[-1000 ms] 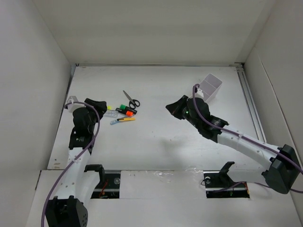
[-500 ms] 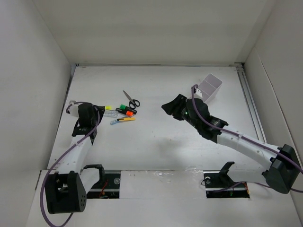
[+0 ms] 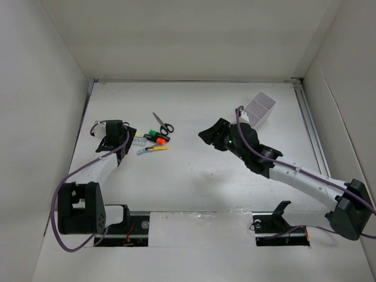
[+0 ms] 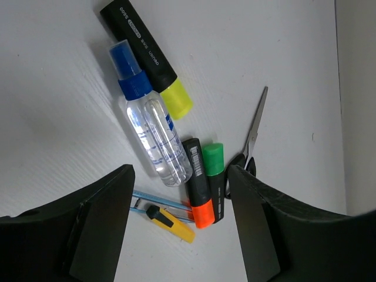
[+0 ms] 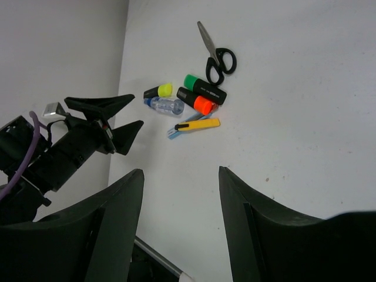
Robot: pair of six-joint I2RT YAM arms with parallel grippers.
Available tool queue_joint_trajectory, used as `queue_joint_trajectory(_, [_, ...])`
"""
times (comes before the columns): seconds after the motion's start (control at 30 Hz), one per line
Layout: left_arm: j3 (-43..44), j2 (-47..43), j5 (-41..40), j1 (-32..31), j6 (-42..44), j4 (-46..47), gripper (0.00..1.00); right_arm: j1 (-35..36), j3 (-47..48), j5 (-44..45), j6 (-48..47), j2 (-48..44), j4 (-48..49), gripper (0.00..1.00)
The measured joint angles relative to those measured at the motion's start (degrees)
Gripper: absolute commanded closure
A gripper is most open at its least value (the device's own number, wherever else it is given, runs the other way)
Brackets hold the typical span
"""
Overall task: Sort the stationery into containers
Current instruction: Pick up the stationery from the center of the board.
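Observation:
The left gripper lowers toward the right in the top view onto the spray bottle's clear body (image 3: pixel 139 141) (image 4: pixel 157 140) next, since the spray bottle still lies below its open fingers.
The stationery lies in a pile at the table's left middle. It holds black-handled scissors (image 3: pixel 163 124) (image 4: pixel 252 132), a green highlighter (image 4: pixel 214 176), an orange highlighter (image 4: pixel 198 194), a black marker with a yellow cap (image 4: pixel 147 53), a yellow utility knife (image 4: pixel 170 223) (image 3: pixel 156 148) and a light-blue one. My left gripper (image 3: pixel 130 136) (image 4: pixel 179 188) hovers open just left of the pile, holding nothing. Open and empty too, my right gripper (image 3: pixel 205 136) (image 5: pixel 181 176) hangs over bare table right of the pile. The white container (image 3: pixel 260 108) stands at the back right, behind the right arm.
A clear spray bottle with a blue cap (image 4: pixel 150 135) lies in the pile beside the marker. White walls enclose the table on three sides. A rail (image 3: pixel 311 129) runs along the right edge.
The left arm has folded back and its gripper now points at the pile from the left. The right gripper has opened and shifted slightly left.

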Motion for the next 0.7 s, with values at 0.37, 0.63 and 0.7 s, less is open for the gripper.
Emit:
queue_joint_trajectory(0.37, [2.08,8.33,-1.75,-3.8,0.04,-0.04,0.38,0.02,0.13,-0.48,-0.72,1.01,0.0,0.39])
queue_joint_trajectory(0.63, [5.62,13.07,-2.73,-5.92,0.0,0.02,0.39,0.02,0.13,-0.85,-0.83,1.07,-0.02,0.39])
queue_joint_trajectory(0.7, [6.16,13.66,-2.99,-5.97,0.0,0.2,0.41,0.02,0.13,-1.03,-0.83,1.11,-0.02,0.39])
